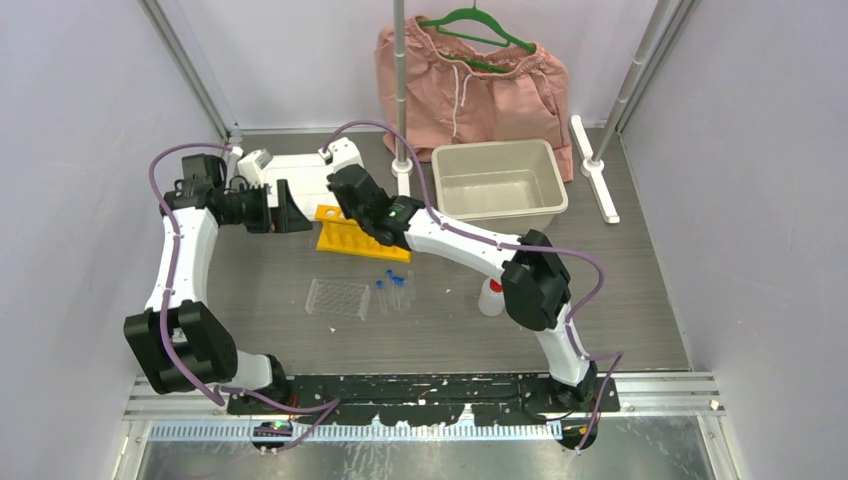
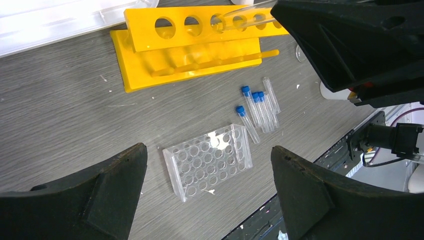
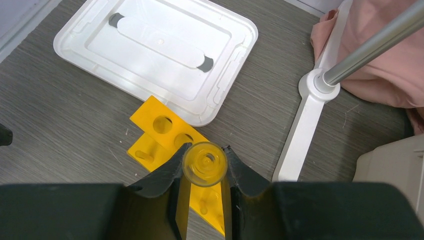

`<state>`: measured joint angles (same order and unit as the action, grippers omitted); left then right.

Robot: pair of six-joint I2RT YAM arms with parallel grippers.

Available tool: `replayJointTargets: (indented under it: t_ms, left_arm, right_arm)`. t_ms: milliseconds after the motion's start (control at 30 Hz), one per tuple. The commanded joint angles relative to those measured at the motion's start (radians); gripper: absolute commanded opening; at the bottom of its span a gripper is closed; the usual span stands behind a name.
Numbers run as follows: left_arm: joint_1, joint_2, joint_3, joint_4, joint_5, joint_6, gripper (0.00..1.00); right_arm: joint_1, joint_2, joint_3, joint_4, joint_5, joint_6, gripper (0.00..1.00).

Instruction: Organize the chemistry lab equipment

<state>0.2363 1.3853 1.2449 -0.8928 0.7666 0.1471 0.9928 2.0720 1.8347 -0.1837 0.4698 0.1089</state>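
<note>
My right gripper brings the clear tube (image 3: 205,163) down into the row of the yellow test-tube rack (image 1: 338,232) next.
The yellow test-tube rack (image 1: 338,232) (image 2: 190,50) (image 3: 160,130) stands mid-table. Directly over it my right gripper (image 1: 352,205) (image 3: 206,150) is shut on a clear test tube (image 3: 205,163) (image 2: 245,10), held upright above the row of holes. My left gripper (image 1: 288,208) (image 2: 208,149) hangs open and empty just left of the rack. A clear plastic tray (image 1: 338,298) (image 2: 210,160) with many wells lies nearer the front. Several blue-capped tubes (image 1: 395,290) (image 2: 257,107) lie flat to its right. A white squeeze bottle (image 1: 491,297) stands by the right arm's elbow.
A white lid (image 1: 300,175) (image 3: 155,50) lies flat behind the rack. A beige bin (image 1: 497,180) sits at the back right. Pink shorts (image 1: 470,80) hang on a stand whose pole (image 1: 400,100) rises just behind the right gripper.
</note>
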Motion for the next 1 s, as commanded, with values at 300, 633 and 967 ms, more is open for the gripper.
replayJointTargets:
  t_ms: [300, 633, 967]
  left_arm:
    - [0.009, -0.034, 0.025, 0.003, -0.017, 0.033, 0.94]
    - [0.008, -0.035, 0.030, 0.008, -0.033, 0.036, 0.94]
    - [0.009, -0.035, 0.032, 0.006, -0.052, 0.043, 0.94]
  right_arm:
    - [0.003, 0.016, -0.011, 0.022, -0.056, 0.018, 0.00]
    - [0.000, 0.004, -0.062, 0.030, -0.116, 0.007, 0.01]
    - [0.000, -0.009, -0.136, 0.090, -0.107, 0.012, 0.09]
